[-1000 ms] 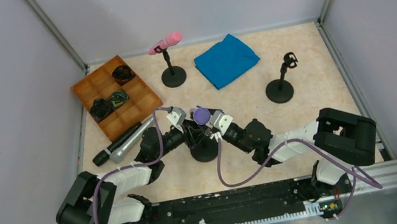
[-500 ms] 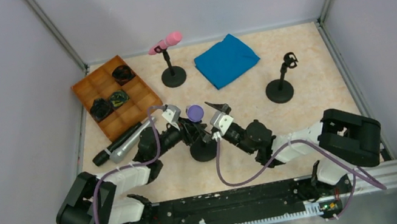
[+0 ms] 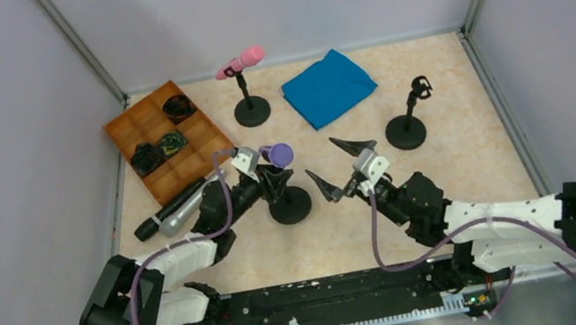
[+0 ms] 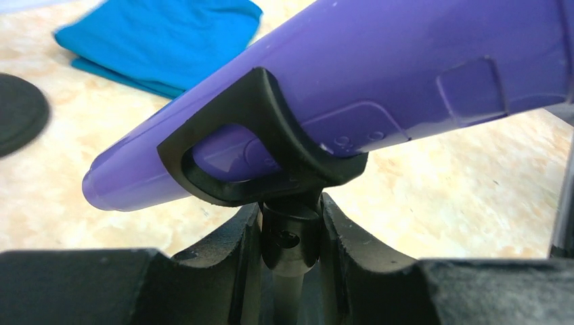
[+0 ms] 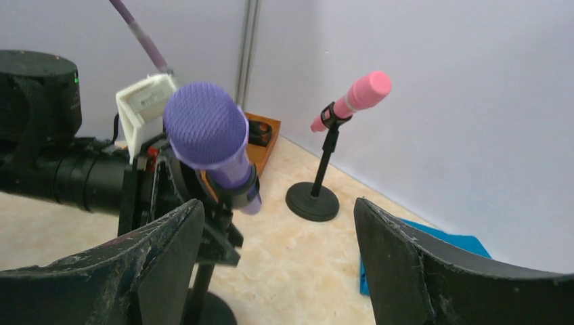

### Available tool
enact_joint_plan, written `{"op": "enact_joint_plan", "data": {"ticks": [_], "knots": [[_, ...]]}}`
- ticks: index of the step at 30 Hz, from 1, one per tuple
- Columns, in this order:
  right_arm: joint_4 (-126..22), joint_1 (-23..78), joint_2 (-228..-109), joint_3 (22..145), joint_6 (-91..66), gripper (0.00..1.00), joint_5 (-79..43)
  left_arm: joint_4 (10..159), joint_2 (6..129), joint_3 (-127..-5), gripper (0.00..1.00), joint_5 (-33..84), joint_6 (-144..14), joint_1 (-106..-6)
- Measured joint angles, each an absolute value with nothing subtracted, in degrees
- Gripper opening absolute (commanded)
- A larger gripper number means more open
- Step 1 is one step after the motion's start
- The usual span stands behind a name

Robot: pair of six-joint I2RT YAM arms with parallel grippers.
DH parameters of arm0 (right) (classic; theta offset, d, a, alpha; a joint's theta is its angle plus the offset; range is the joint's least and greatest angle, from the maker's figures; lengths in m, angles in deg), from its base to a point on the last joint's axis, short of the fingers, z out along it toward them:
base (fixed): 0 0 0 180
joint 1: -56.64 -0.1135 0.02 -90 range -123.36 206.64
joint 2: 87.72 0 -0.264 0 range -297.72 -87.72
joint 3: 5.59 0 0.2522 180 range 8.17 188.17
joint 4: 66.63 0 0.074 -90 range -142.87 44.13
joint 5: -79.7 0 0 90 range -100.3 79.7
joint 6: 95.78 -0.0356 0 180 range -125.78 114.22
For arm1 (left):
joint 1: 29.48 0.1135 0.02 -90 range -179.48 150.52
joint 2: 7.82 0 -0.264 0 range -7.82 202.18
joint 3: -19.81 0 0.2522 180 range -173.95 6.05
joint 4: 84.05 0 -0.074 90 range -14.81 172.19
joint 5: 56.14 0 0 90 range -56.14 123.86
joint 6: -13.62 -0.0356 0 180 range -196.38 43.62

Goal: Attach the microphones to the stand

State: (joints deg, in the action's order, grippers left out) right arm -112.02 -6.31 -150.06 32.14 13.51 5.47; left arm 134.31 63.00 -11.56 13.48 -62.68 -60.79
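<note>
My left gripper carries the middle stand outward next, turning, to just in front of the pink microphone's stand, since the purple microphone point(image 3: 280, 154) is clipped.
A purple microphone point(image 3: 280, 154) sits in the clip of the middle stand point(image 3: 290, 209), its head tilted up. My left gripper point(image 4: 290, 237) is shut on that stand's post just under the clip. My right gripper point(image 3: 343, 166) hangs open to the right of the stand, touching nothing; in its own view the purple microphone point(image 5: 206, 135) stands ahead of its left finger. A pink microphone point(image 3: 242, 61) rests on the far stand. A black microphone point(image 3: 154, 223) and a silver-grey one point(image 3: 189, 205) lie side by side on the table at the left. Another stand point(image 3: 406, 131) at the right has an empty clip.
An orange compartment tray point(image 3: 210, 145) with a few dark items lies at the back left, next to the lying microphones. A folded blue cloth point(image 3: 328, 86) lies at the back between the two far stands. Enclosure walls border the table on three sides.
My right gripper has opened off the purple microphone and drawn back to the right. The microphone stays in the clip, and the left gripper with the stand has shifted slightly back.
</note>
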Motion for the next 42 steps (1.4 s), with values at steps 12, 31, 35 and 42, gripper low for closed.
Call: {"op": "enact_joint_plan", "data": {"ticks": [12, 31, 35, 42], "knots": [[-96.37, -6.36, -131.86, 21.54, 8.62, 0.81, 10.21, 138.0, 69.76, -22.14, 0.0, 26.37, -66.29, -60.68], [-88.7, -6.36, -124.05, 18.94, 6.13, 0.81, 11.81, 155.68, 96.82, -35.91, 0.0, 42.39, -75.71, -56.07], [-88.81, -6.36, -124.03, 18.74, 5.95, 0.81, 12.07, 155.62, 99.83, -37.02, 0.0, 42.92, -74.81, -54.19], [-88.55, -6.36, -124.73, 18.65, 5.93, 0.81, 12.14, 154.68, 101.71, -38.33, 0.49, 45.17, -74.38, -53.19]]}}
